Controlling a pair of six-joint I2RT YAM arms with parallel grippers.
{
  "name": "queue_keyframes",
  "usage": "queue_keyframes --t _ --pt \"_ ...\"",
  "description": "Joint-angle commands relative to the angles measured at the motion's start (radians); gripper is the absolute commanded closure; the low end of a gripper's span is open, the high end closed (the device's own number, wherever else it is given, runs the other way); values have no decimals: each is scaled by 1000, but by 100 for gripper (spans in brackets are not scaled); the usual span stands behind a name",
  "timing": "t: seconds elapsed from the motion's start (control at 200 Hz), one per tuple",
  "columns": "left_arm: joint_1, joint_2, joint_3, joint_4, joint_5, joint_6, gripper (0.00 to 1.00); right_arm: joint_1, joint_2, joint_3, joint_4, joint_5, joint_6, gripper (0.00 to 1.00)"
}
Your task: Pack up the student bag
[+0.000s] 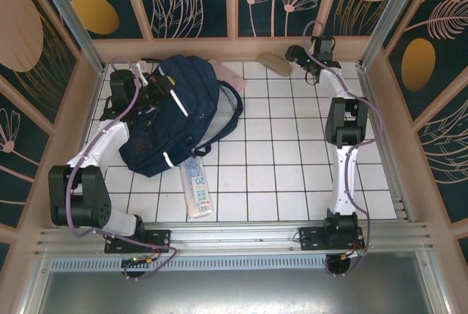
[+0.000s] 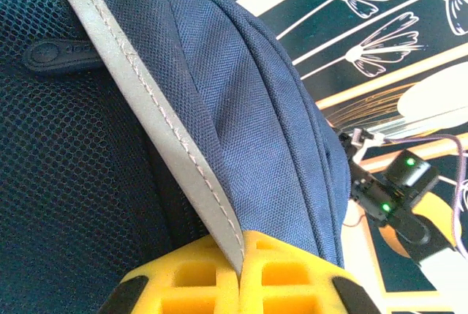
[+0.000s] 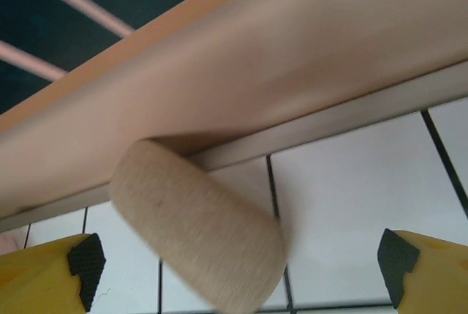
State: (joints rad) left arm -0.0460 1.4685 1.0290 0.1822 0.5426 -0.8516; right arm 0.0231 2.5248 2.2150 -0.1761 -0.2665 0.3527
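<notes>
Next I will move my right gripper's open fingers down and nearer the bag, where the beige case (image 3: 197,233) lies, to straddle the case's near end (image 3: 238,263) and close.
The student bag (image 1: 175,113) is a large navy backpack lying on the left of the tiled table, straps trailing to its right. My left gripper (image 1: 156,88) is at its far left side, shut on the bag's white reflective stripe (image 2: 161,131); in the left wrist view the yellow fingers (image 2: 292,277) pinch the stripe's end against the navy fabric (image 2: 248,94). My right gripper (image 1: 296,54) is at the back wall, open, its fingertips wide apart (image 3: 241,259) on either side of a beige fabric case (image 3: 197,233) lying on the tiles, not touching it.
A clear flat pouch (image 1: 197,186) with printed items lies in front of the bag. A pink flat thing (image 1: 230,76) sticks out behind the bag. The beige case (image 1: 274,63) rests against the wooden back rail (image 3: 256,80). Wooden walls enclose the table.
</notes>
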Motion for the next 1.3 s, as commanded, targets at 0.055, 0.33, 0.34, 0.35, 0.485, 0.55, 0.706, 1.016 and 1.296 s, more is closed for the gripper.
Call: queue_keyframes --t 0.055,0.33,0.34,0.35,0.485,0.55,0.706,1.016,1.296 --pt "6 -25 11 80 17 -10 100 -28 139 165 -14 -242 89 5" --pt "6 1 13 98 32 -24 100 -28 302 306 77 -394 227 7" --pt "6 1 12 100 32 -24 100 -27 304 307 78 -398 227 7" --pt "6 1 11 101 33 -25 100 -25 307 307 81 -401 230 7" --pt "6 2 11 108 36 -27 100 -6 321 309 71 -418 204 7" --pt "6 1 9 113 37 -30 100 5 321 304 48 -421 181 7" --pt "6 -5 5 122 43 -37 100 43 291 292 -54 -352 76 8" --pt "6 -18 17 105 34 -23 100 146 224 287 -261 69 -236 7" --pt "6 -8 19 104 39 -30 100 197 234 261 -266 194 -344 15"
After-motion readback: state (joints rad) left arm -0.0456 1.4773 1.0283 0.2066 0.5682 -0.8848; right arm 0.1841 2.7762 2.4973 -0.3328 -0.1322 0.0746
